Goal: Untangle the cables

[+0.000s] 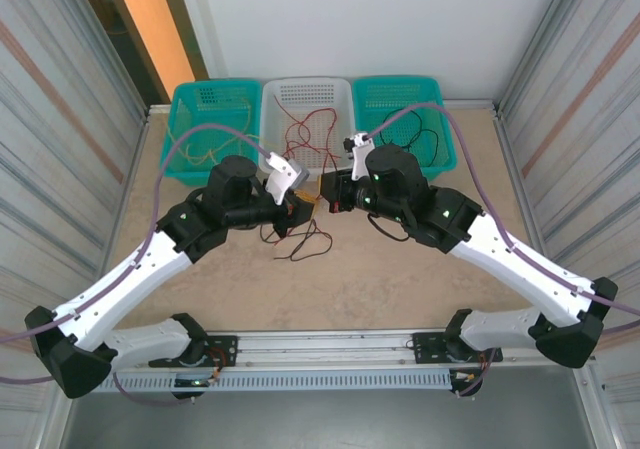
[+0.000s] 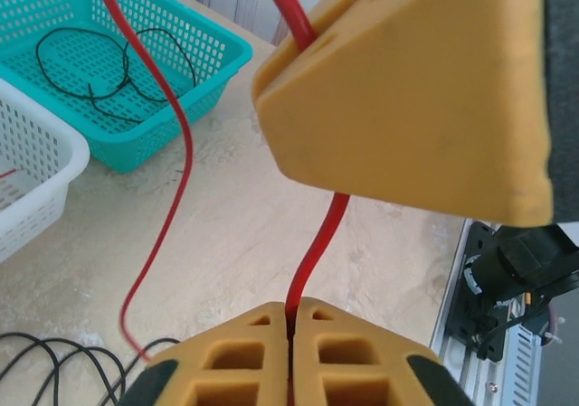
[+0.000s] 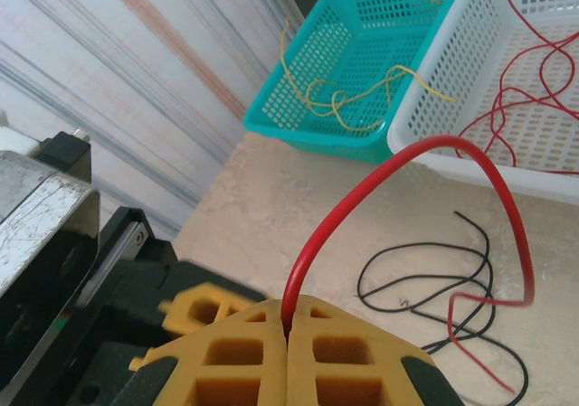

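I should lift my left gripper up and outward next and let go of the red cable over the white basket, because that basket holds red cables and lies outward of the gripper.
A red cable runs between my two grippers well above the table. In the left wrist view my left gripper is shut on it, the strand coming out between the closed yellow pads and passing under the right gripper's fingers. My right gripper is shut on the same red cable, which arcs up and drops to the table. From above, the left gripper and right gripper nearly touch mid-table. A loose black cable lies beneath them.
Three baskets line the back edge: a teal one with yellow cables, a white one with red cables, a teal one with black cables. A black cable loops on the table. A metal rail runs along the near edge.
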You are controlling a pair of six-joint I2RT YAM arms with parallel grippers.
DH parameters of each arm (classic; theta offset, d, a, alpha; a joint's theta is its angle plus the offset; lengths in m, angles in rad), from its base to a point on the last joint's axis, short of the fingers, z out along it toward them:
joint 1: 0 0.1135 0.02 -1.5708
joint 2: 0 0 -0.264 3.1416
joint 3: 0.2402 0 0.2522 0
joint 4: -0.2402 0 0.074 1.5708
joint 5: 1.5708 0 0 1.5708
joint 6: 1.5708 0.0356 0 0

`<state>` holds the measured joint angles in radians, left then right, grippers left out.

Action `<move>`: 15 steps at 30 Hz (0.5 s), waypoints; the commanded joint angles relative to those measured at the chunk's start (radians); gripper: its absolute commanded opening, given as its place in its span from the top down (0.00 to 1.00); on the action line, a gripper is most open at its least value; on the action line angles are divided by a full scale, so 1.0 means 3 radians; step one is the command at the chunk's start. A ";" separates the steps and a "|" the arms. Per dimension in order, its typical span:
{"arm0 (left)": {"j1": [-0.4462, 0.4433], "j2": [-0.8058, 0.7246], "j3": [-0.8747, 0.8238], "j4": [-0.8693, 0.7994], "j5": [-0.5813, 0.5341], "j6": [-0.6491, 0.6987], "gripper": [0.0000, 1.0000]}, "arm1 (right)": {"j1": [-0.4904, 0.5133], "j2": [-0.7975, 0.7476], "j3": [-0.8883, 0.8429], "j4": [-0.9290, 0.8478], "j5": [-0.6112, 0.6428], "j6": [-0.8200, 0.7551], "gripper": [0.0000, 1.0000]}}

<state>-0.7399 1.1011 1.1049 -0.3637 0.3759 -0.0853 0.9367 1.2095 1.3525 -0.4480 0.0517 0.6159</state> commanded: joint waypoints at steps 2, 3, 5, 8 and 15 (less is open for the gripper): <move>0.0002 -0.0035 -0.0047 0.0108 0.0076 0.0000 0.83 | 0.0027 -0.0114 0.0094 0.0080 -0.0065 -0.0064 1.00; 0.0002 -0.0035 -0.0043 0.0113 0.0088 -0.0003 0.86 | 0.0028 -0.0124 0.0094 0.0082 -0.0061 -0.0064 1.00; 0.0002 -0.0042 -0.0044 0.0132 0.0097 -0.0022 0.99 | 0.0028 -0.0144 0.0080 0.0082 -0.0045 -0.0064 1.00; 0.0002 -0.0083 -0.0048 0.0172 0.0082 -0.0038 1.00 | 0.0027 -0.0177 0.0054 0.0090 -0.0025 -0.0059 1.00; 0.0002 -0.0129 0.0043 0.0251 -0.0121 -0.0030 1.00 | 0.0023 -0.0276 -0.0038 0.0058 0.0236 -0.0034 0.37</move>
<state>-0.7399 1.0832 1.1011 -0.3195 0.3809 -0.0933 0.9367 1.1687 1.3510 -0.4416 0.0654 0.6170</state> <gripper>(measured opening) 0.064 0.390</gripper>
